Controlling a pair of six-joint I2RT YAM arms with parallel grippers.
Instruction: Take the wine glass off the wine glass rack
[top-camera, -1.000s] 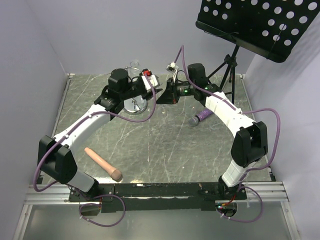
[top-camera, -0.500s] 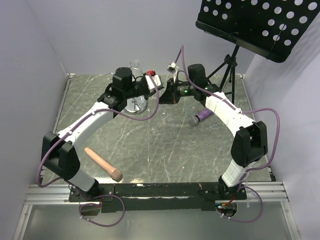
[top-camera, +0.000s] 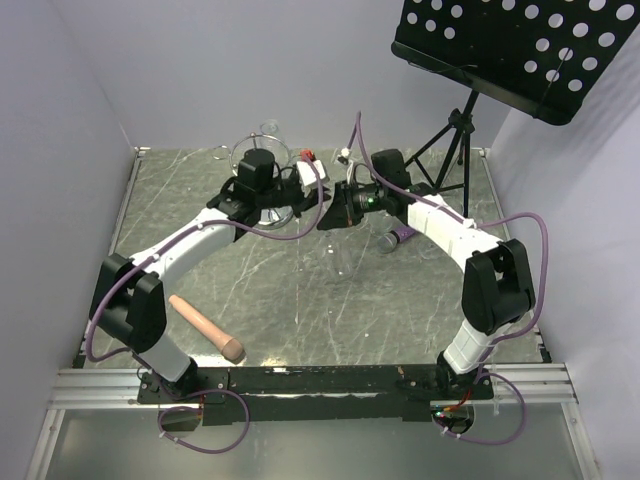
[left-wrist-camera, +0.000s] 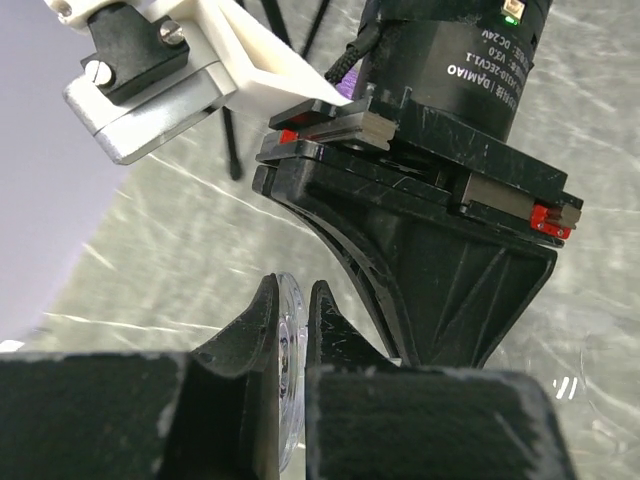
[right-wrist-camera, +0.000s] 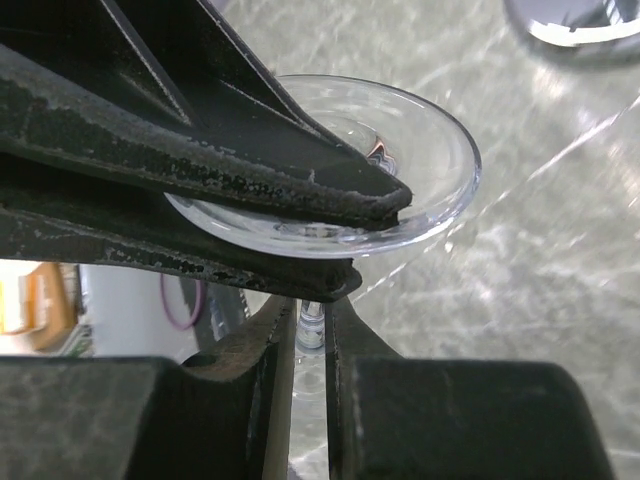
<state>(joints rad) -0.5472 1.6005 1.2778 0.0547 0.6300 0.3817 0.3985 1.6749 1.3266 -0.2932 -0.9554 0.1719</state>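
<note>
The bare tabletop beside the purple microphone is clear of the rack, so the robot's left gripper needs to turn, come back down over it and release the glass's foot.
The clear wine glass hangs between both grippers, away from the wine glass rack at the back. My left gripper is shut on the edge of the glass's round foot. My right gripper is shut on the thin stem just under that foot. In the right wrist view the left fingers clamp the foot from both sides. The rack's shiny base lies beyond. The bowl shows only faintly from above.
A wooden pin lies near the left arm's base. Right of the grippers a purple microphone lies on its side. The black music stand rises at the back right, with its tripod legs on the table's corner.
My left gripper went down beside the right gripper and closed on the glass's foot. The right gripper, holding the stem, shifted slightly toward the near side.
</note>
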